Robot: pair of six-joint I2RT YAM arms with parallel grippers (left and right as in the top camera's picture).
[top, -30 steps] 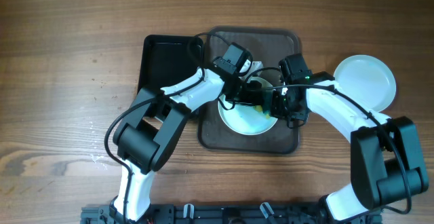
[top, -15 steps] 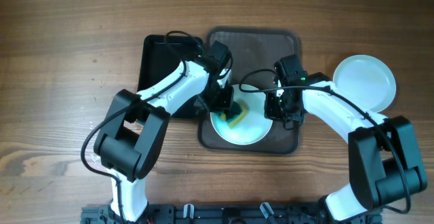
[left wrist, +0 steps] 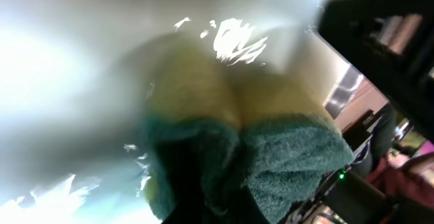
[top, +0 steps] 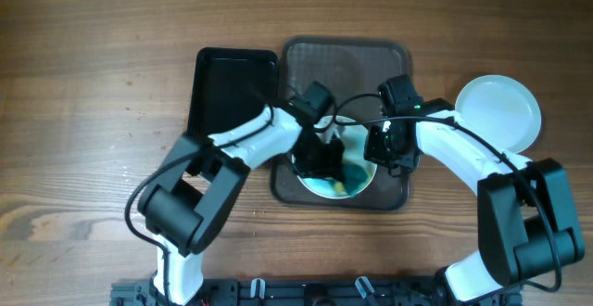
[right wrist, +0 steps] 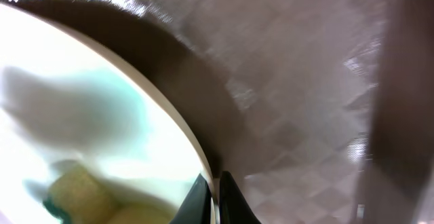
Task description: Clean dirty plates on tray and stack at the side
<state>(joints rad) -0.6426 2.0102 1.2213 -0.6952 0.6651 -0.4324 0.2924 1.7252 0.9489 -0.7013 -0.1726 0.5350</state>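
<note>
My left gripper needs to lift the sponge point(top: 350, 174) off the plate, cross left in the overhead view to the empty black tray point(top: 228, 111), then lower and release it there.
A white, faintly bluish plate point(top: 326, 184) lies on the dark brown tray point(top: 371, 60), mostly covered by both arms. My left gripper point(top: 335, 169) is shut on a yellow and green sponge point(top: 350, 174) that presses on the plate; the sponge fills the left wrist view point(left wrist: 271, 149). My right gripper point(top: 375, 153) is shut on the plate's right rim point(right wrist: 203, 157), one finger on each side of it point(right wrist: 215, 200). A second white plate point(top: 500, 111) lies on the table at the right of the tray. A third plate is not in view.
A smaller glossy black tray point(top: 227, 88) stands against the left side of the brown tray. Bare wooden table point(top: 83, 111) lies to the left and behind. The right wrist view shows the brown tray's textured floor point(right wrist: 305, 102).
My left gripper has swept the sponge back from the plate's left side toward its right and front. My right gripper has kept its hold on the rim.
</note>
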